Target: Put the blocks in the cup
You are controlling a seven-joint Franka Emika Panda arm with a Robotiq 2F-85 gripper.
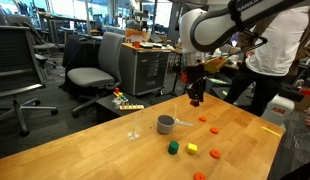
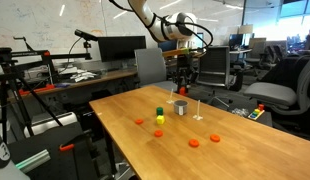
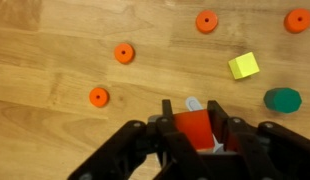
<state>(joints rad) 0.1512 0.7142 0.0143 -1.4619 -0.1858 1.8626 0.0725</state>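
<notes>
The orange-red block (image 3: 193,130) in my gripper hangs high, to one side, and should next go outward and down over the cup's opening.
My gripper (image 1: 195,98) is shut on an orange-red block (image 3: 193,130) and holds it above the table, close to the grey metal cup (image 1: 166,124); both also show in an exterior view, the gripper (image 2: 181,90) just above the cup (image 2: 181,106). In the wrist view the fingers (image 3: 193,110) clamp the block, and the cup is mostly hidden behind them. On the table lie a green block (image 1: 173,148) (image 3: 282,100), a yellow block (image 1: 192,148) (image 3: 244,66) and several flat orange-red pieces (image 1: 214,130) (image 3: 124,53) (image 2: 193,142).
A tiny whitish stemmed object (image 1: 134,133) stands on the wooden table (image 1: 105,150) beside the cup. Office chairs (image 1: 90,75) and a person (image 1: 270,50) stand beyond the table's far edge. Small coloured items (image 1: 125,102) lie at the far edge.
</notes>
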